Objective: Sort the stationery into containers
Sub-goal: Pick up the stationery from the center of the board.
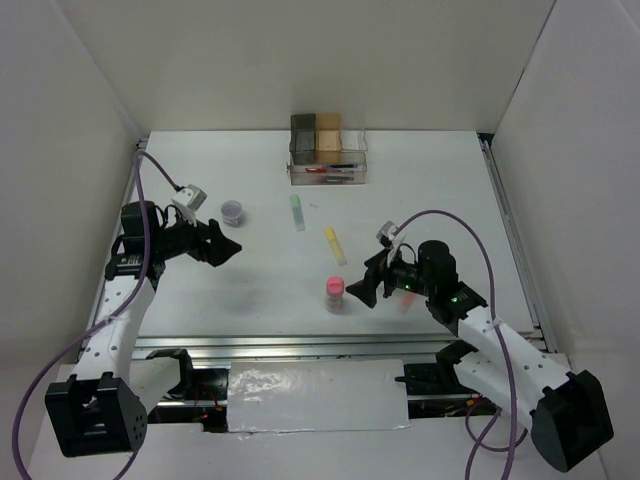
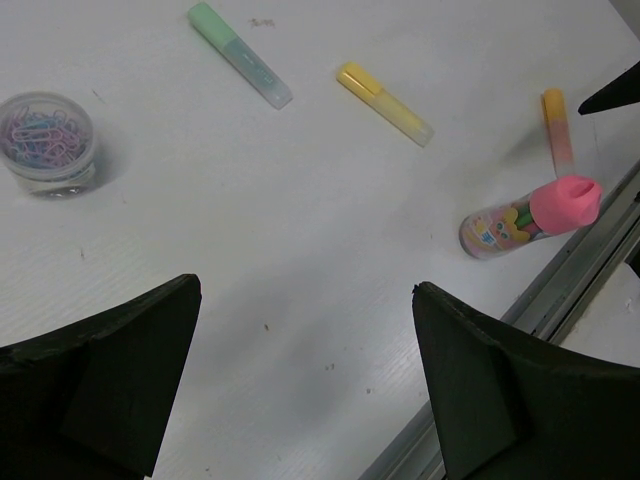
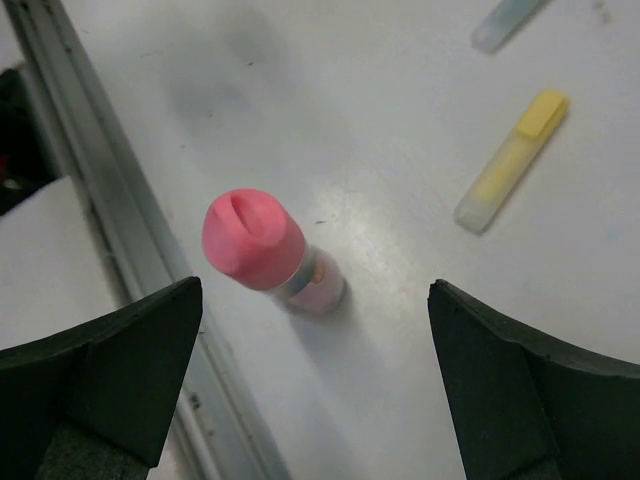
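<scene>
My right gripper goes left in the top view and down around the pink-capped cylinder (image 1: 335, 293) (image 3: 265, 250) next, which still stands apart from both open fingers.
The pink-capped stubby cylinder (image 1: 335, 293) stands upright near the table's front edge. My right gripper (image 1: 362, 285) is open and empty just right of it; in the right wrist view the cylinder (image 3: 265, 250) sits ahead of the open gripper (image 3: 315, 285), apart from both fingers. My left gripper (image 1: 228, 247) is open and empty over bare table (image 2: 306, 286). The purple pot of paper clips (image 1: 232, 210) (image 2: 47, 143), green marker (image 1: 297, 211) and yellow marker (image 1: 335, 245) lie mid-table. An orange marker (image 2: 557, 130) lies by the right gripper. Pens lie in the clear tray (image 1: 328, 172).
The dark grey box (image 1: 302, 133), tan box (image 1: 328, 135) and clear box (image 1: 352, 140) stand joined at the back behind the tray. A metal rail (image 1: 300, 345) runs along the table's front edge. White walls enclose the sides and back.
</scene>
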